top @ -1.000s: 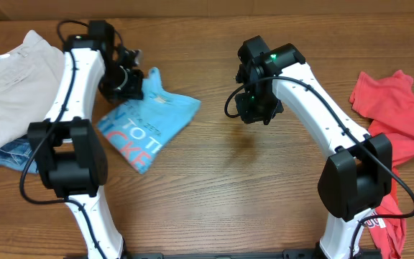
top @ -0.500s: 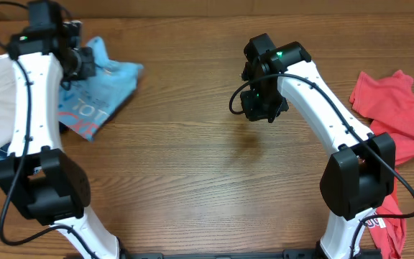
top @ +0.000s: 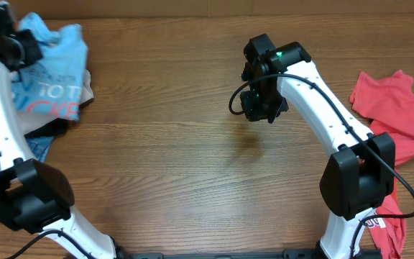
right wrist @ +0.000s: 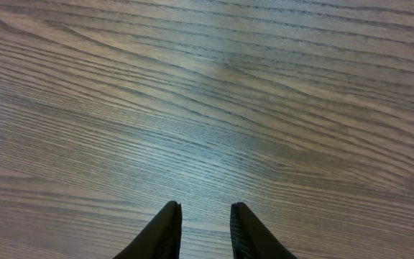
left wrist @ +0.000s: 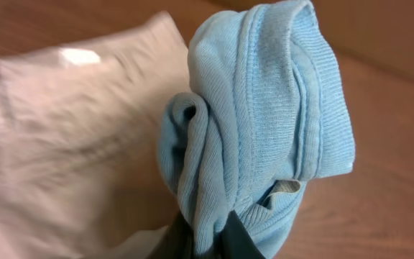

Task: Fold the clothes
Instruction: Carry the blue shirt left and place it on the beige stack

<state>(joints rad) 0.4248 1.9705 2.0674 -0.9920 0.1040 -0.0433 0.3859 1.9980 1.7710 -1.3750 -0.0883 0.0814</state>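
The shirt's fold overhangs bare wood, so next my left gripper should draw it back and left in the overhead view, over the beige trousers.
My left gripper is at the far left back of the table, shut on a bunched fold of the light blue T-shirt with white and red lettering. The shirt hangs from it over the pile there. In the left wrist view the blue fabric is pinched between the dark fingers of the gripper. My right gripper hovers over bare wood at the back centre; in its wrist view the gripper is open and empty. Red T-shirts lie crumpled at the right edge.
Beige trousers lie under the blue shirt, with blue denim jeans showing at the left edge. More red cloth lies by the right arm's base. Wooden table.
My left gripper has carried the light blue T-shirt leftward and back, from left of centre to over the beige trousers. The right arm has barely moved.
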